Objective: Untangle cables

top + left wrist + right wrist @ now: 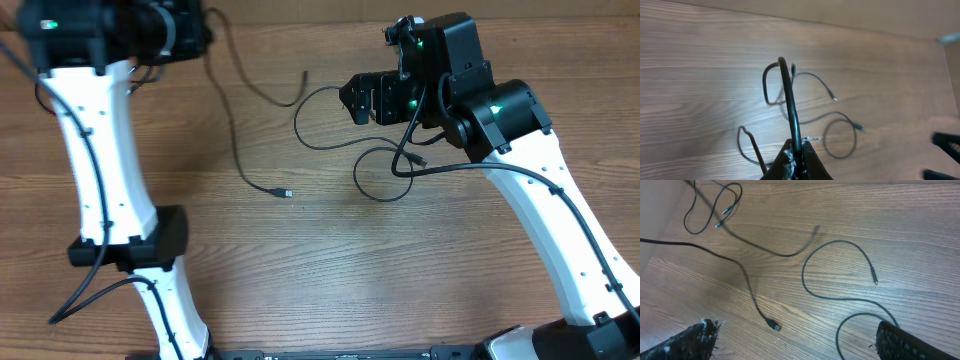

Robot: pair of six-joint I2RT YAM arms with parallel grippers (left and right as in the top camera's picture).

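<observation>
My left gripper swings down and to its left in the overhead view next and releases the cable beside the one already lying at the far left, clear of the looped one near my right gripper.
My left gripper (pixel 200 30) (pixel 797 150) is shut on a black cable (pixel 788 90) at the far left, raised above the table. That long cable (pixel 232 140) hangs down to the table and ends in a silver plug (pixel 285 192) (pixel 775 326). A second thin strand (pixel 270 98) runs right from the left gripper, its tip lifted. My right gripper (pixel 355 100) (pixel 796 330) is open and empty above a separate cable (pixel 298 128) (pixel 840 242) that lies in an arc and a loop (pixel 385 197). Several cable loops (pixel 840 135) show in the left wrist view.
The wooden table (pixel 400 270) runs to the front edge. The white left arm (pixel 95 150) stands along the left side and the white right arm (pixel 560 210) along the right. A wall or raised edge (pixel 865 15) borders the table's far side.
</observation>
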